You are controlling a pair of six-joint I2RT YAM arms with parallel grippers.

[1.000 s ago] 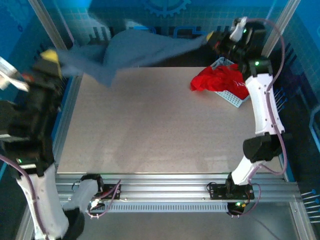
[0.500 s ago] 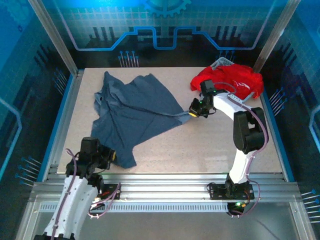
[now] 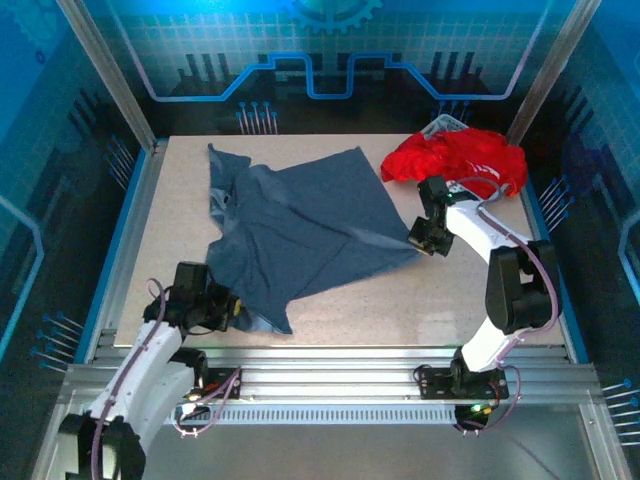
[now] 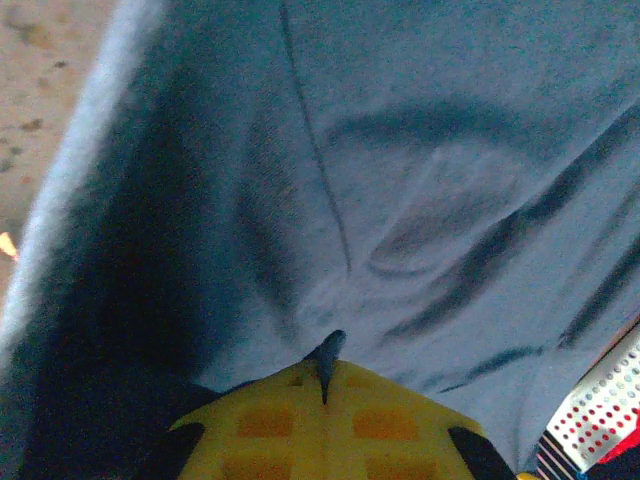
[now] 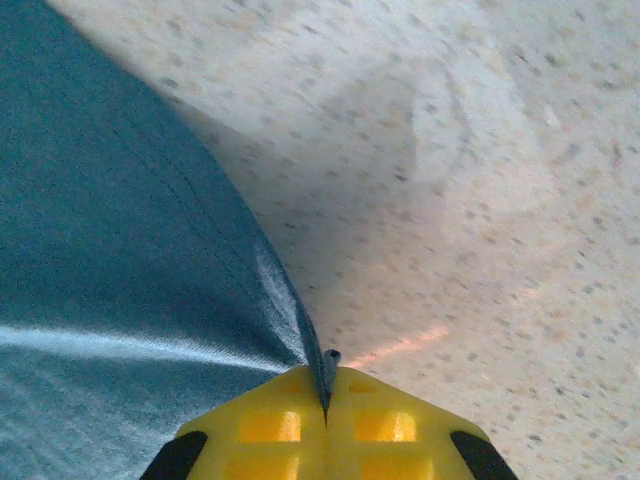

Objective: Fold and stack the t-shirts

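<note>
My right gripper is holding the shirt's pinched corner, and the bare tabletop is just below the fingers. My right gripper should move away from the shirt's middle, go down and release the corner onto the bare tabletop.
A dark slate-blue t-shirt [image 3: 300,225] lies spread and rumpled over the middle of the table. My left gripper [image 3: 228,309] is shut on its near-left hem, close to the table's front edge; in the left wrist view the blue cloth [image 4: 420,180] runs into the closed yellow fingers [image 4: 400,425]. My right gripper [image 3: 418,240] is shut on the shirt's right corner; the right wrist view has that pinched edge [image 5: 300,330] between the yellow fingers [image 5: 385,425]. A bright red t-shirt [image 3: 455,160] is heaped at the back right.
A white perforated basket [image 3: 445,126] sits under the red heap at the back right corner, and its holed wall [image 4: 600,405] is at the left wrist view's lower right. Bare tabletop [image 3: 450,300] lies right of the blue shirt. Metal frame posts stand at the table's corners.
Both arms swung the blue shirt down from the air onto the table. Since then the right gripper has pulled its corner rightward and nearer, spreading the cloth; the left gripper has shifted slightly right.
</note>
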